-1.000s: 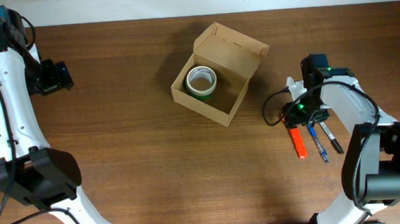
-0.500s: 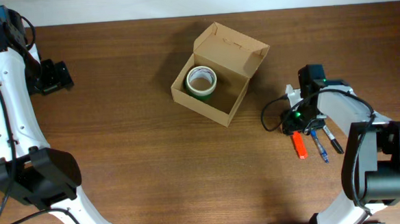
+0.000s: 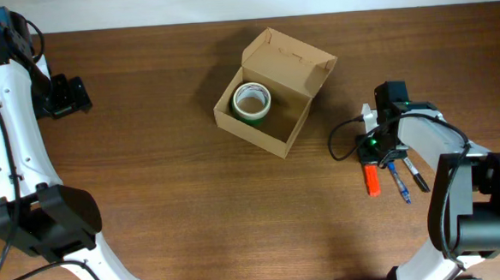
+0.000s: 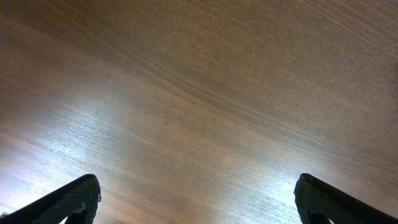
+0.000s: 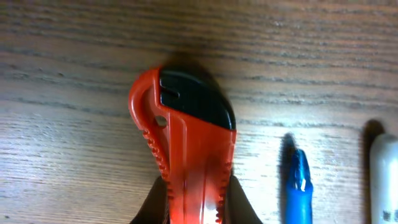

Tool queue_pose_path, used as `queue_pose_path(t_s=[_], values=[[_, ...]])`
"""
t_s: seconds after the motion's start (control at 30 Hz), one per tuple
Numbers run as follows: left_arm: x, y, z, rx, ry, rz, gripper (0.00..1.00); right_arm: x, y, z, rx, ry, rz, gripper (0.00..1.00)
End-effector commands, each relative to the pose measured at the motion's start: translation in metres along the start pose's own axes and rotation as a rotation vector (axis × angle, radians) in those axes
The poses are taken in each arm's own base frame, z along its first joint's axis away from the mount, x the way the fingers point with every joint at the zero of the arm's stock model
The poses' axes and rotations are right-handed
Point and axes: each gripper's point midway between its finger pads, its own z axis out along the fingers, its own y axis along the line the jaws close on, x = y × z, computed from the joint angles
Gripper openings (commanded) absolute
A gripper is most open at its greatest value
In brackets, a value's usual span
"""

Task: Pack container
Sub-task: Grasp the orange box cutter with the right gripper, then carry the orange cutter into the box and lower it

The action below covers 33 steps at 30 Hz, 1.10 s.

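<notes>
Next, my right gripper will swing up, across and down beside the tape roll (image 3: pixel 251 101) to release the knife (image 3: pixel 372 180), as the container's to its left in the overhead view.
The container (image 3: pixel 276 137), a tan cardboard box with its flap lid open, sits at the table's centre back with a green-and-white tape roll (image 3: pixel 251 101) inside. My right gripper (image 3: pixel 373 157) is at the right, shut on an orange utility knife (image 3: pixel 372 180) with a black tip (image 5: pixel 196 106); its fingers press both sides of the knife (image 5: pixel 194 202). A blue pen (image 5: pixel 300 186) lies right beside the knife. My left gripper (image 3: pixel 78 94) is far left near the back edge, open and empty, with only bare table between its fingers (image 4: pixel 199 199).
A blue pen (image 3: pixel 398 182) and a black pen (image 3: pixel 416 176) lie right of the knife. A white object edge (image 5: pixel 384 180) shows at the far right of the right wrist view. The table's back edge runs along the top.
My right gripper has moved down onto the orange knife and closed on it. The left arm, box and tape roll have not moved.
</notes>
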Motion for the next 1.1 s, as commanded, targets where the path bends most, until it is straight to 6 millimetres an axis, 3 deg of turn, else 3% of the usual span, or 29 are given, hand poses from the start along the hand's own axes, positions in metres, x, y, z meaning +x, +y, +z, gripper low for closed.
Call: queue_pose_path(t_s=[0.0,0.17,0.2,0.37,0.4,0.5,0.53,0.63,0.7,0.8,0.97,1.0,1.07], values=[[0.001,-0.002,0.002,0.009,0.009,0.005,1.00,-0.015,0.016,-0.007,-0.100,-0.030,0.010,0.08],[0.001,-0.002,0.002,0.009,0.009,0.005,1.00,-0.060,0.031,-0.067,-0.186,-0.150,-0.006,0.08],[0.001,-0.002,0.002,0.009,0.009,0.005,1.00,-0.076,0.033,-0.099,-0.190,-0.203,-0.018,0.08],[0.001,-0.002,0.002,0.009,0.009,0.005,1.00,-0.111,0.052,-0.197,-0.181,-0.364,-0.085,0.08],[0.001,-0.002,0.002,0.009,0.009,0.005,1.00,-0.120,0.061,-0.227,-0.178,-0.422,-0.114,0.08],[0.001,-0.002,0.002,0.009,0.009,0.005,1.00,-0.131,0.088,-0.279,-0.186,-0.540,-0.187,0.06],[0.001,-0.002,0.002,0.009,0.009,0.005,1.00,-0.134,0.105,-0.303,-0.189,-0.598,-0.230,0.04],[0.001,-0.002,0.002,0.009,0.009,0.005,1.00,-0.136,0.141,-0.335,-0.171,-0.694,-0.331,0.04],[0.001,-0.002,0.002,0.009,0.009,0.005,1.00,-0.131,0.181,-0.344,-0.155,-0.739,-0.498,0.04],[0.001,-0.002,0.002,0.009,0.009,0.005,1.00,-0.125,0.219,-0.331,-0.101,-0.724,-0.662,0.04],[0.001,-0.002,0.002,0.009,0.009,0.005,1.00,-0.119,0.263,-0.285,-0.013,-0.628,-0.863,0.04],[0.001,-0.002,0.002,0.009,0.009,0.005,1.00,-0.122,0.273,-0.261,0.006,-0.578,-0.898,0.04],[0.001,-0.002,0.002,0.009,0.009,0.005,1.00,-0.126,0.278,-0.236,0.010,-0.525,-0.909,0.04]])
